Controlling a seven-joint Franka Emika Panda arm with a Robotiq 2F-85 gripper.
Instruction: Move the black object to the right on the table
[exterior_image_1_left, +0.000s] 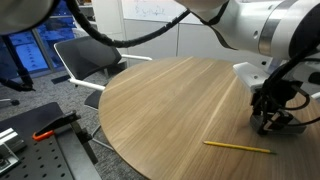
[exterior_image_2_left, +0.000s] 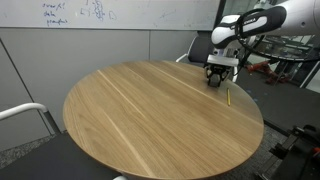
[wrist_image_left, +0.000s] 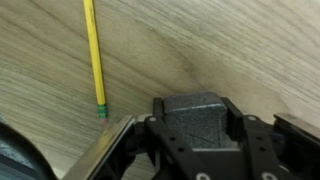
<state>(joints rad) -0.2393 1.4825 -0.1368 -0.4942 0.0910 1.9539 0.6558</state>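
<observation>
My gripper holds the block and needs to lift it next, then swing away from the pencil and bring the block down onto the table's opposite side (exterior_image_1_left: 155, 88).
The black object (wrist_image_left: 195, 113) is a dark grey-black block that sits between my gripper's (wrist_image_left: 196, 125) fingers in the wrist view, with the fingers closed against its two sides. In both exterior views the gripper (exterior_image_1_left: 270, 122) (exterior_image_2_left: 214, 78) is down at the round wood-grain table (exterior_image_1_left: 170, 105) (exterior_image_2_left: 150, 110), near its edge, and the block is mostly hidden by the fingers. I cannot tell if the block rests on the top or is just off it.
A thin yellow pencil (exterior_image_1_left: 238, 147) (exterior_image_2_left: 227, 97) (wrist_image_left: 93, 55) lies on the table close to the gripper. A black chair with a white frame (exterior_image_1_left: 85, 60) stands beside the table. A black perforated bench with an orange-handled tool (exterior_image_1_left: 45, 132) is near the table's edge.
</observation>
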